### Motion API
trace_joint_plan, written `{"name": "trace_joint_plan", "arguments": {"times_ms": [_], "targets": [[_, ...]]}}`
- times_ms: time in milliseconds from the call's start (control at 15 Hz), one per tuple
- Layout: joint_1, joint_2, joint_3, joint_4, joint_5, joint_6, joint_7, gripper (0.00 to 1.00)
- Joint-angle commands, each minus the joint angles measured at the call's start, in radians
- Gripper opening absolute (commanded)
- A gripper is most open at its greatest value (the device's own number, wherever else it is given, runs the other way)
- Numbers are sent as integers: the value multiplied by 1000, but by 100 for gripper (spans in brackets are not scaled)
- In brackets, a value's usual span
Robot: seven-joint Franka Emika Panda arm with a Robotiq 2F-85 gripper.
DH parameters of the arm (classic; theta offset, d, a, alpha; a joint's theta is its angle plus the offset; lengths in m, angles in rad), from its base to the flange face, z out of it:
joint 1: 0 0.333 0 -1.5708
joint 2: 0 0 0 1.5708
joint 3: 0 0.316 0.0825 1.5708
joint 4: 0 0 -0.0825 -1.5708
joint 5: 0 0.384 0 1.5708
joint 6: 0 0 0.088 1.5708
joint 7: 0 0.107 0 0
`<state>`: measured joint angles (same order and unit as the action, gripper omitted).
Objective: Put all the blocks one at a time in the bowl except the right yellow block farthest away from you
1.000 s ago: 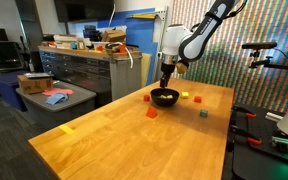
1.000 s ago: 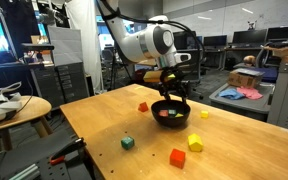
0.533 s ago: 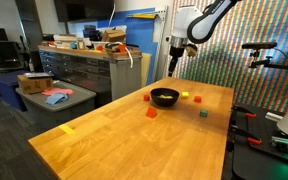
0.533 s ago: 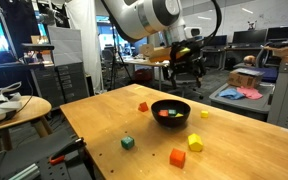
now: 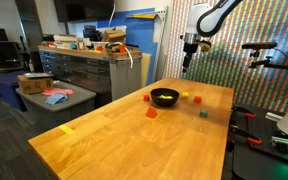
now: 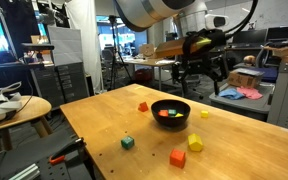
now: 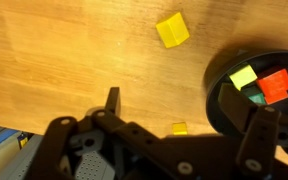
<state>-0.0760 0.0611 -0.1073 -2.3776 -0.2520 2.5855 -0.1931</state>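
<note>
The gripper moves down and toward the top in the wrist view to the larger yellow block (image 6: 197, 142) (image 7: 172, 30) below it next, turning to match its slanted sides.
The black bowl (image 5: 164, 97) (image 6: 170, 110) stands on the wooden table and holds a yellow, a red and a green block (image 7: 259, 84). Loose on the table lie a red block (image 6: 142, 106), a green block (image 6: 128, 142), another red block (image 6: 177, 157), a yellow block (image 6: 195, 143) and a small yellow block (image 6: 205, 114). My gripper (image 5: 190, 58) (image 6: 199, 78) hangs high above the table, beyond the bowl, open and empty. In the wrist view its fingers (image 7: 184, 108) frame bare wood, with a yellow block (image 7: 172, 30) and a tiny yellow one (image 7: 179, 128) below.
The table (image 5: 114, 135) is long, with its edges close to the blocks. Cabinets with clutter (image 5: 84, 60) stand behind it, and a round side table (image 6: 14, 108) and a stand (image 6: 34, 165) stand beside it.
The gripper has risen from just over the bowl and swung up and away from it, empty. The blocks on the table have not moved.
</note>
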Motion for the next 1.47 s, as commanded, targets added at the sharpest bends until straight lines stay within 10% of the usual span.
{"name": "trace_joint_plan", "arguments": {"times_ms": [0,1200,1400], "targets": [[1,39,9,12,-3,38,50,100],[-30,383,10,94,-43,154,-3,100],[-42,414,24,109,-14,154,-30,72]]}}
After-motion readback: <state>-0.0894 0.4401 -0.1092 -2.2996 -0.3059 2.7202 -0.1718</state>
